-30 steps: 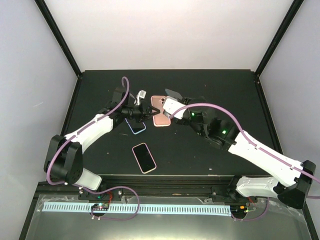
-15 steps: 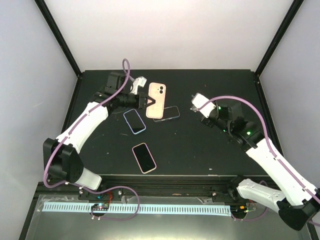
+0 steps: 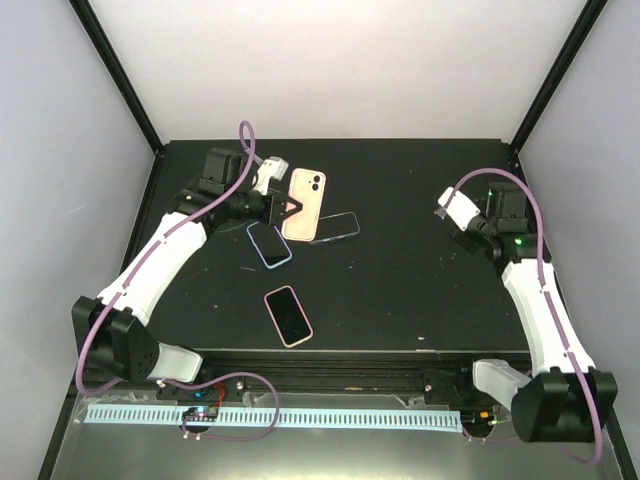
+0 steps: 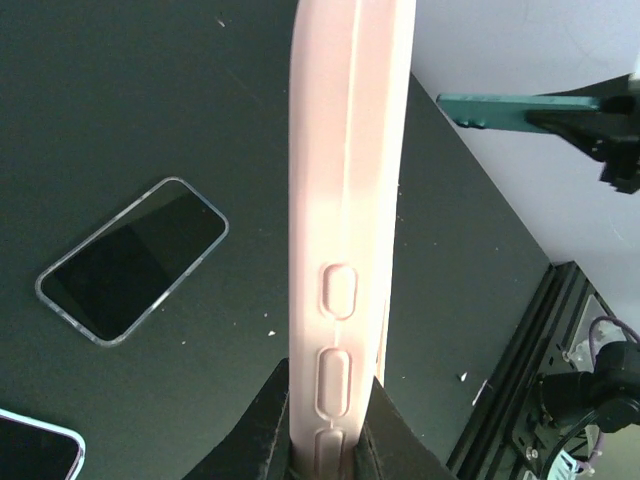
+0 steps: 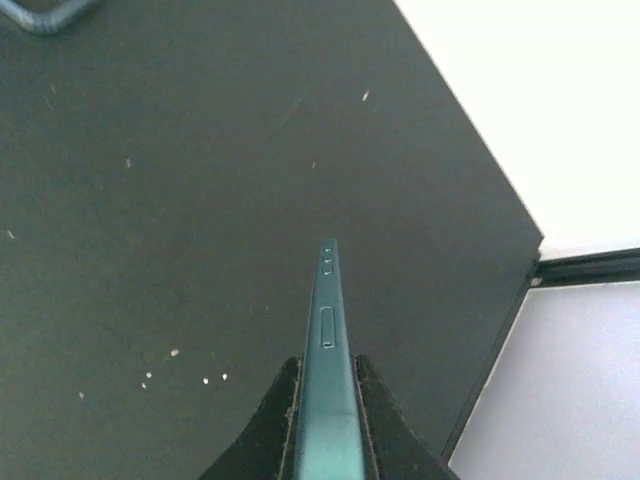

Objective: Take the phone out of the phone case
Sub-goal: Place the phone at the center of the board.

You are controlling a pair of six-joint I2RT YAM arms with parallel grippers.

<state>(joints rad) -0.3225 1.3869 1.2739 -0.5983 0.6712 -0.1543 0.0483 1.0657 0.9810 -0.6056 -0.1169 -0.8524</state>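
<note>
My right gripper should go down to the tabletop next and open, because the phone is out of the case (image 3: pixel 305 203) and the black table under it is bare.
The pink phone case (image 3: pixel 305 203) hangs above the back left of the table, my left gripper (image 3: pixel 284 208) shut on its edge. In the left wrist view the case (image 4: pixel 350 200) stands edge-on, its button bumps showing, clamped by the left gripper (image 4: pixel 330 412). The phone (image 3: pixel 455 207), out of the case, is held far to the right by my right gripper (image 3: pixel 462 216). The right wrist view shows the phone's thin teal edge (image 5: pixel 328 330) pinched in the right gripper (image 5: pixel 326 372) above the dark table.
Three other cased phones lie on the black table (image 3: pixel 400 290): a clear-cased one (image 3: pixel 336 226) beside the pink case, a light-blue-rimmed one (image 3: pixel 269 243), and a pink-rimmed one (image 3: pixel 288 315) nearer the front. The table's right edge (image 5: pixel 500 320) lies close to the right gripper.
The phone came out of the pink case. My right arm swung far right with the phone, while the left arm drew the case slightly left and back.
</note>
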